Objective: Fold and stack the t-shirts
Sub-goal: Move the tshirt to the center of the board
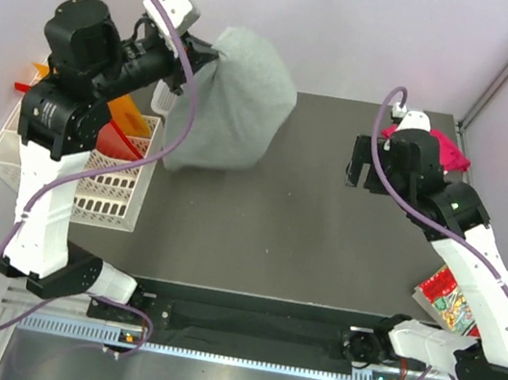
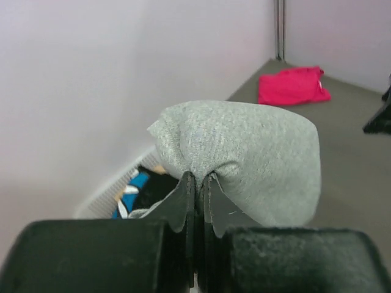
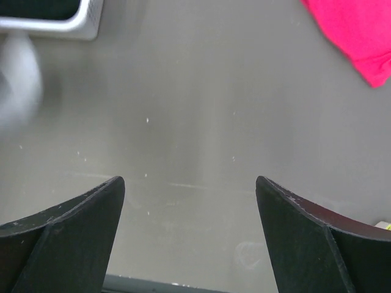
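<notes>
I need to move my left gripper to the right in the top view and down to release the t-shirt over the table's bare middle, since there is room for it there.
My left gripper [image 2: 199,178] is shut on a bunched fold of the light grey t-shirt [image 2: 250,155]. The shirt hangs from that gripper [image 1: 198,56] at the table's back left, and its lower part [image 1: 233,109] swings free above the dark table. A magenta-pink t-shirt [image 1: 446,149] lies crumpled at the back right corner, also seen in the left wrist view [image 2: 292,86] and at the upper right of the right wrist view [image 3: 357,36]. My right gripper [image 3: 190,186] hovers open over bare table, left of the pink shirt. Black cloth with blue-white patches [image 2: 137,186] lies in the basket below.
A white slatted basket [image 1: 108,190] stands off the table's left edge, with an orange object [image 1: 124,120] inside it. A thick book with a red patterned cover [image 1: 446,298] lies at the right edge of the table [image 1: 298,217]. Pale walls close in behind.
</notes>
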Available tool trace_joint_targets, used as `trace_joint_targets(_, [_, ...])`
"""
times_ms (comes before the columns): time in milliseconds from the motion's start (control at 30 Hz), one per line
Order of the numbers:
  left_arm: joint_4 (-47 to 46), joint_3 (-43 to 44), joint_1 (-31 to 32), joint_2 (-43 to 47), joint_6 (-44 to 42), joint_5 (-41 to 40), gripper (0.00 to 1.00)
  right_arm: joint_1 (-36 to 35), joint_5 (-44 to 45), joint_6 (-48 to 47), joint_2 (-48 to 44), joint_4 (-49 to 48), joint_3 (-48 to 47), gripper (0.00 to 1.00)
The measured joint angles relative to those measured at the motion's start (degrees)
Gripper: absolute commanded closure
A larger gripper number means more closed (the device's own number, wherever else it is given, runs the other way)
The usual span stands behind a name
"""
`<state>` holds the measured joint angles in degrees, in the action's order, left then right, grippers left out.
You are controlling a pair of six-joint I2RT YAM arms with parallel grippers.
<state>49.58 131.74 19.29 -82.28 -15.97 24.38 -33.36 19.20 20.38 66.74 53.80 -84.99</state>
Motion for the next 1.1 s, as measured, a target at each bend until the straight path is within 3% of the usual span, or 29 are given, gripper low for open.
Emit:
trace_joint_targets(233, [6.2,-11.8,0.0,2.2,1.5,0.2,1.0,0.0,3.6,0.0,-4.8,-1.1,0.1,0.12])
trace_joint_targets(433, [7.0,-13.3,1.0,-1.5,3.9,0.7,1.0,0.0,4.0,0.1,-4.8,-0.6,-2.5,0.13])
trace_joint_targets(567, [6.3,-11.3,5.2,-5.7,5.3,0.4,1.0,0.0,4.8,0.4,-5.3,0.0,-3.0,0.13])
trace_joint_targets(733, [5.7,-9.0,16.9,-12.4,6.5,-0.2,1.0,0.0,6.7,1.2,-7.3,1.5,-3.3,0.14])
trace_joint_targets(867, [4.5,-1.7,24.3,-21.2,7.5,-3.9,1.0,0.0,7.4,2.2,-8.8,3.0,-4.4,0.14])
trace_joint_targets(1000, [-0.5,5.4,25.0,-27.4,5.9,-13.0,1.0,0.0,7.4,3.0,-9.9,3.5,-4.8,0.15])
trace_joint_targets(1067, [-1.6,5.7,24.6,-28.0,4.9,-15.0,0.95,0.0,7.4,3.5,-10.4,3.9,-4.7,0.15])
trace_joint_targets(1100, [-1.2,5.7,24.4,-27.9,4.4,-14.9,0.87,0.0,7.5,3.6,-10.5,4.1,-4.7,0.15])
